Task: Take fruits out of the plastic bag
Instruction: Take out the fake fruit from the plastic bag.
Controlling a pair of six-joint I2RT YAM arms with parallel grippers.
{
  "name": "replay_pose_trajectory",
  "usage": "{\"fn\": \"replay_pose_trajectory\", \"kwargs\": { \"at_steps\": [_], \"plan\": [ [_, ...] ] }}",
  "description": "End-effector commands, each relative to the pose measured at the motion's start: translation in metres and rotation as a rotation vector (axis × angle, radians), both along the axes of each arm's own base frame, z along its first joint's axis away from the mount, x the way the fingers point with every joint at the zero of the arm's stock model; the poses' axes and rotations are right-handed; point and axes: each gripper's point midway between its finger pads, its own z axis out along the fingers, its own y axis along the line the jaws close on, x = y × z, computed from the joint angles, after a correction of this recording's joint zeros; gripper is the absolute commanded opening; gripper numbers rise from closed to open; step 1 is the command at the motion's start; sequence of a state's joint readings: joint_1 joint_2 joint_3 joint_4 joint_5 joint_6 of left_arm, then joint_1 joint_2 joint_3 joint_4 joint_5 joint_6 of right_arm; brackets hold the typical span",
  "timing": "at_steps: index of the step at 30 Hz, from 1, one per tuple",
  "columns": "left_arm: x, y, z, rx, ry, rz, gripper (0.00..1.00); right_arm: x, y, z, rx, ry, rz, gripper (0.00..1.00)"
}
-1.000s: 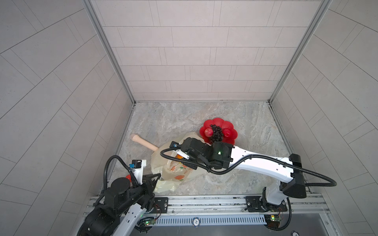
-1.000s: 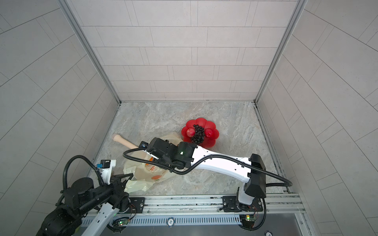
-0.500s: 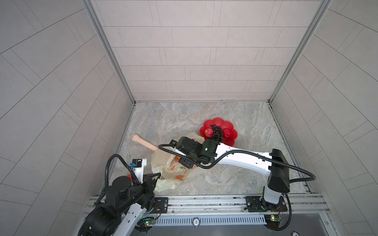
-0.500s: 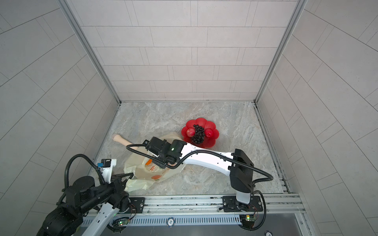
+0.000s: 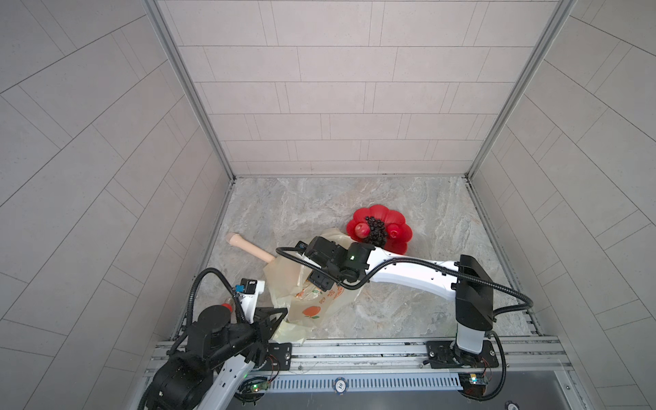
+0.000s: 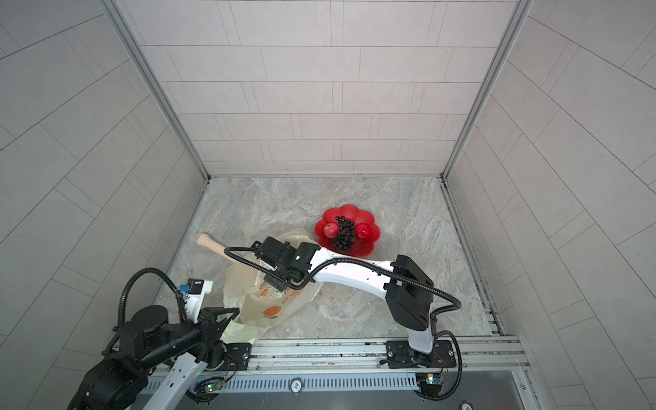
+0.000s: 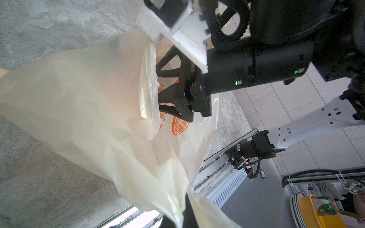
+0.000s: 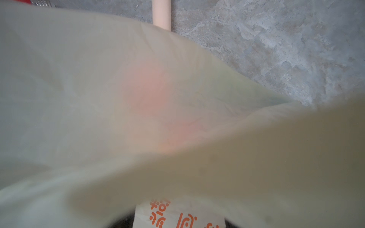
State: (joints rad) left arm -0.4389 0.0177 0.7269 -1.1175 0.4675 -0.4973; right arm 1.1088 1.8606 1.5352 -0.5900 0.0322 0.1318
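My right gripper is above the yellow-red mango, which shows as the pinkish blur nearer the gripper's fingers. Next, it should move deeper down into the bag [image 5: 309, 301] and close around the mango.
The pale yellow plastic bag [image 5: 309, 301] [image 6: 264, 305] [image 7: 83, 94] lies crumpled at the front left of the floor. My left gripper [image 5: 284, 312] [image 6: 236, 312] [image 7: 183, 221] is shut on the bag's near corner. My right gripper [image 5: 319, 280] [image 6: 275, 280] [image 7: 167, 88] reaches into the bag's mouth, jaws spread, its tips hidden behind the film. In the right wrist view the bag [image 8: 98, 98] fills the frame, and a pinkish fruit [image 8: 146, 88] shows blurred through it. Two red apples [image 5: 360, 229] [image 5: 394, 232] and a dark grape bunch [image 5: 376, 230] [image 6: 345, 232] lie on the plate.
The red flower-shaped plate [image 5: 376, 211] [image 6: 346, 211] sits just behind the right wrist. A beige stick [image 5: 248, 246] [image 6: 213, 245] [image 8: 161, 13] lies at the left, one end under the bag. Walls close in on three sides, and a metal rail [image 5: 355, 349] runs along the front.
My right arm has drawn in toward the left and its gripper has dipped lower into the bag's mouth, jaws wider. The left gripper keeps its hold on the bag, having moved a little to the right.
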Motion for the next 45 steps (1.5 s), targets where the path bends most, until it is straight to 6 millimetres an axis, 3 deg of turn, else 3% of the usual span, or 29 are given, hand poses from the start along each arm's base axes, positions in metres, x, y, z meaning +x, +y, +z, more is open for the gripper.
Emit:
{"fn": "replay_pose_trajectory", "kwargs": {
  "at_steps": [1, 13, 19, 25, 33, 38, 45],
  "plan": [
    [-0.006, 0.000, 0.000, 0.014, -0.022, -0.031, 0.02, 0.004, 0.002, -0.022, -0.017, -0.008, -0.005, 0.72],
    [-0.010, -0.005, 0.001, 0.012, -0.036, -0.073, 0.02, 0.027, 0.003, -0.051, -0.075, -0.067, -0.102, 0.74],
    [-0.008, -0.005, 0.000, 0.011, -0.036, -0.071, 0.02, 0.031, 0.019, -0.053, 0.005, -0.017, -0.191, 0.74],
    [-0.008, -0.005, 0.000, 0.012, -0.037, -0.070, 0.02, 0.039, 0.025, -0.071, 0.003, 0.013, -0.281, 0.74],
    [-0.007, -0.009, 0.002, 0.005, -0.055, -0.078, 0.02, 0.043, 0.018, -0.093, -0.075, 0.007, -0.309, 0.73],
    [-0.005, -0.011, 0.004, -0.001, -0.071, -0.074, 0.02, 0.039, 0.013, -0.101, -0.104, 0.018, -0.302, 0.66],
    [-0.003, -0.011, 0.005, -0.003, -0.079, -0.061, 0.02, 0.040, 0.012, -0.089, -0.105, 0.008, -0.295, 0.51]
  ]
}}
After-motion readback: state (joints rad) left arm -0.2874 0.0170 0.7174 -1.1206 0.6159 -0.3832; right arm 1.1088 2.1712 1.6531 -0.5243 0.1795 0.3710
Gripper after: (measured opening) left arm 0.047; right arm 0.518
